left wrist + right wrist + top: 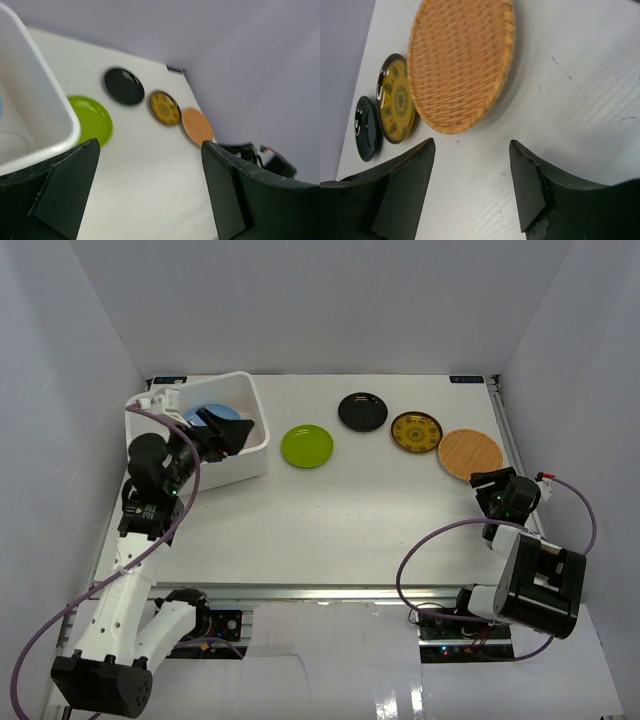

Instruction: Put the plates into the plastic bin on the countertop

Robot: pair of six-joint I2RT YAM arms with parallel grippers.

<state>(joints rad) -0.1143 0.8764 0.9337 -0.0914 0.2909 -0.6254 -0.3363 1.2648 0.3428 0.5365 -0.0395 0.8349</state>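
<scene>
I should slide the open fingers of my right gripper outward around the plate's rim next, because the orange plate's near rim (465,476) (456,128) lies just outward of them and faces their gap.
The white plastic bin (250,445) stands at the far left with a light blue plate (205,414) inside. On the countertop (330,510) lie a lime green plate (307,446), a black plate (362,412), a dark plate with yellow pattern (415,431) and an orange woven plate (471,453). My left gripper (222,430) is open and empty over the bin's right rim (60,120). My right gripper (484,480) is open and empty just short of the orange plate (460,60).
A metal rail (508,440) runs along the countertop's right edge, close to the right arm. White walls enclose the left, back and right sides. Bare tabletop lies between the bin and the right arm.
</scene>
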